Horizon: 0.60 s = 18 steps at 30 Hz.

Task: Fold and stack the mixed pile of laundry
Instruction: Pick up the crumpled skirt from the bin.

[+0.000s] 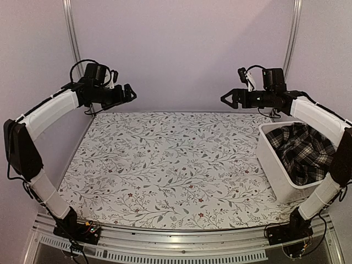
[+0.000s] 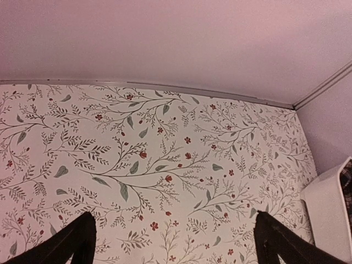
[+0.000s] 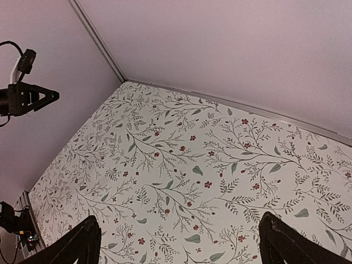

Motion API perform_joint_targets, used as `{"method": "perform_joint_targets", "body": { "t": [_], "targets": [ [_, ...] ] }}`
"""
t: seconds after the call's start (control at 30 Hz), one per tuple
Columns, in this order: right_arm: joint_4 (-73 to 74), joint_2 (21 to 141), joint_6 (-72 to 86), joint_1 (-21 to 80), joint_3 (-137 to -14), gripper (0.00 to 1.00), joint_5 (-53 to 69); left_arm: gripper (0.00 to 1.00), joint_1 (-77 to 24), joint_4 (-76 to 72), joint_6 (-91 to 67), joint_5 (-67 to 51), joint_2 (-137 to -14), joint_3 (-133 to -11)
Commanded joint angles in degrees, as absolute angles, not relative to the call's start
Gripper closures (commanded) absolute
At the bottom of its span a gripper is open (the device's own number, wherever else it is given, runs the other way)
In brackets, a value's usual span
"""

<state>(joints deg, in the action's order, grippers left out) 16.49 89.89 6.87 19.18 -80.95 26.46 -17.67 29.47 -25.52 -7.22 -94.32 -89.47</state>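
I will move my right gripper to the right in the top view over the white basket, then down onto the plaid garment's far folds point(image 1: 298, 137), because they are inside the basket.
The laundry pile shows as a black-and-white plaid garment point(image 1: 303, 147), crumpled inside the white basket point(image 1: 267, 157) at the table's right side. A sliver of the plaid point(image 2: 347, 181) also peeks over the basket's rim in the left wrist view. My left gripper point(image 1: 132, 94) hovers high over the far left of the table, open, with nothing between its fingers point(image 2: 81, 242). Facing it from the far right, my right gripper point(image 1: 224, 99) is also open and empty, well above and behind the basket. Both sets of jaws stand wide apart over bare floral cloth.
A floral-patterned cover point(image 1: 165, 165) spreads over the whole table. Plain walls close in the back and both sides, with metal posts point(image 1: 70, 33) in the corners. The basket's corner point(image 2: 330, 214) sits at the right edge of the left wrist view.
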Motion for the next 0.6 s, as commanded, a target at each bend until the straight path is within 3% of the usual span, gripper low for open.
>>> {"method": "perform_joint_targets", "body": {
  "t": [0.0, 0.4, 0.57],
  "targets": [
    [24.87, 88.26, 10.01, 15.41, -85.96, 0.01, 20.04, 0.0, -17.15, 29.8, -24.25, -7.75, -94.34, -92.57],
    [57.68, 69.21, 23.5, -6.15, -82.84, 0.01, 3.78, 0.0, -17.23, 29.13, -25.1, -12.94, -96.94, -92.62],
    [66.13, 67.79, 26.94, -8.69, -81.52, 0.01, -3.32, 0.0, -17.18, 27.95, -25.85, -14.73, -97.22, -91.71]
  ]
}}
